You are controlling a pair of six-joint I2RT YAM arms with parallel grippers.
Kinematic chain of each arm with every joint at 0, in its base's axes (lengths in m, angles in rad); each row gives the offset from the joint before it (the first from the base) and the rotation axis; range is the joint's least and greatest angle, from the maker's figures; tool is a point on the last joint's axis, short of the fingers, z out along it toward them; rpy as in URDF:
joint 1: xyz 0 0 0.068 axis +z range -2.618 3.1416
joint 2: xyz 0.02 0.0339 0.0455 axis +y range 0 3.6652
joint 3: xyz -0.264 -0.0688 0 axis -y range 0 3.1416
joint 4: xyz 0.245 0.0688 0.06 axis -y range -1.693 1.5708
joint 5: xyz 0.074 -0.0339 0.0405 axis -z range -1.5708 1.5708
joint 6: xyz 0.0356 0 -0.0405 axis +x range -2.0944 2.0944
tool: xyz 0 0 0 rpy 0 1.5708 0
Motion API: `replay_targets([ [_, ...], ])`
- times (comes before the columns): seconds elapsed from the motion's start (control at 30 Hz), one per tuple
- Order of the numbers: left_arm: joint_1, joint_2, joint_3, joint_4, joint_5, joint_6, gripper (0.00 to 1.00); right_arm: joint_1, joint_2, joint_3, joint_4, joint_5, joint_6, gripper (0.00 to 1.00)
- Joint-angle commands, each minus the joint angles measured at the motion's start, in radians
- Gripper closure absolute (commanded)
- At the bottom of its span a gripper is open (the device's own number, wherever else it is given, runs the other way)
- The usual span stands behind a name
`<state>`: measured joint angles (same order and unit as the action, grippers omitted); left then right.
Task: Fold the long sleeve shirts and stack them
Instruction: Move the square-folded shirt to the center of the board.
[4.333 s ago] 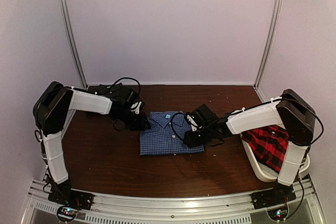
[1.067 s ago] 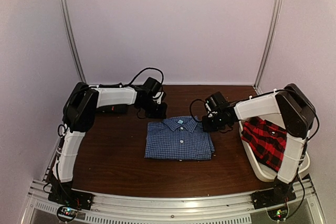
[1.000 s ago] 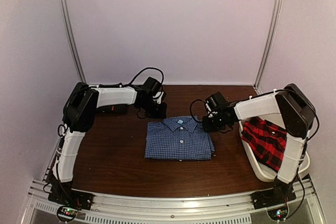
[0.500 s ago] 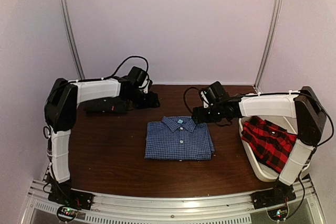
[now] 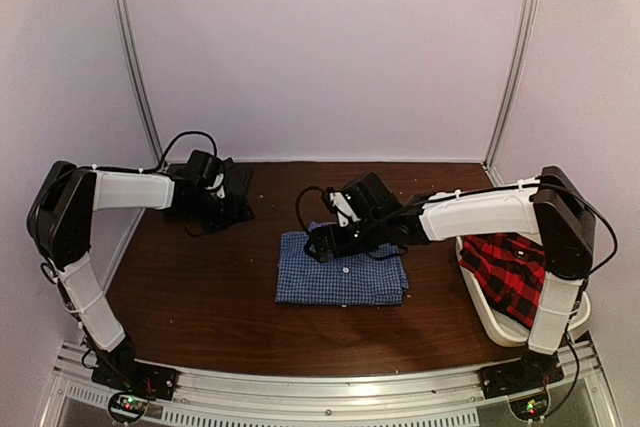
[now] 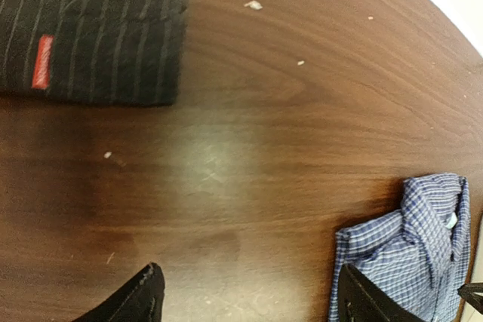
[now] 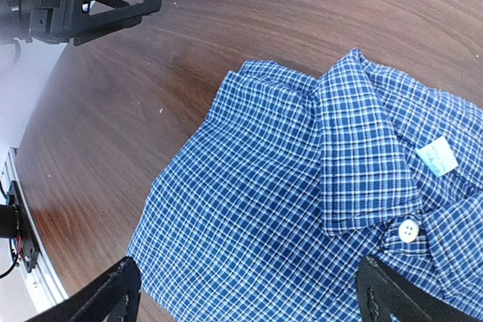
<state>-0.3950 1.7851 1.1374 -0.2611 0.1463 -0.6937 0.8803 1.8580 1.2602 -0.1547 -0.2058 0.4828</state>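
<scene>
I will next move my left gripper to the left in the top view and lower it onto the charcoal shirt's near hem (image 6: 92, 99), because my fingers are over bare wood.
The blue gingham shirt (image 5: 342, 275) lies folded at the table's middle, collar toward the back wall (image 7: 355, 148). My right gripper (image 5: 318, 245) hovers open just above its collar end, and nothing sits between its fingers (image 7: 249, 295). My left gripper (image 5: 228, 213) is open over bare wood at the back left (image 6: 253, 303). The dark charcoal shirt (image 6: 90, 28) with a red tag (image 6: 43, 62) lies folded just beyond it. The red-and-black plaid shirt (image 5: 512, 272) lies crumpled in the white tub (image 5: 490, 325).
The tub sits at the table's right edge, under the right arm's upper link. The back wall and two metal corner posts (image 5: 135, 77) close in the table. Small white crumbs (image 6: 253, 5) dot the wood.
Both grippers have opened and left the blue shirt's back corners. The left arm has swung away to the back left; the right gripper has moved left over the collar.
</scene>
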Motion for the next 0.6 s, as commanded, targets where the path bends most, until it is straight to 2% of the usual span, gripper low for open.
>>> replay_targets([
  [0.0, 0.061, -0.074, -0.097, 0.125, 0.014, -0.081, 0.20, 0.015, 0.016, 0.032, 0.023, -0.026, 0.015, 0.00],
  [0.3, 0.202, -0.078, -0.236, 0.332, 0.040, -0.249, 0.22, 0.017, -0.083, -0.037, 0.010, 0.040, 0.009, 0.00],
  [0.5, 0.238, 0.007, -0.174, 0.402, 0.046, -0.277, 0.28, 0.017, -0.168, -0.097, 0.005, 0.097, 0.009, 0.00],
  [0.57, 0.241, 0.046, -0.132, 0.404, 0.042, -0.280, 0.35, 0.017, -0.192, -0.110, -0.001, 0.112, 0.008, 0.00],
])
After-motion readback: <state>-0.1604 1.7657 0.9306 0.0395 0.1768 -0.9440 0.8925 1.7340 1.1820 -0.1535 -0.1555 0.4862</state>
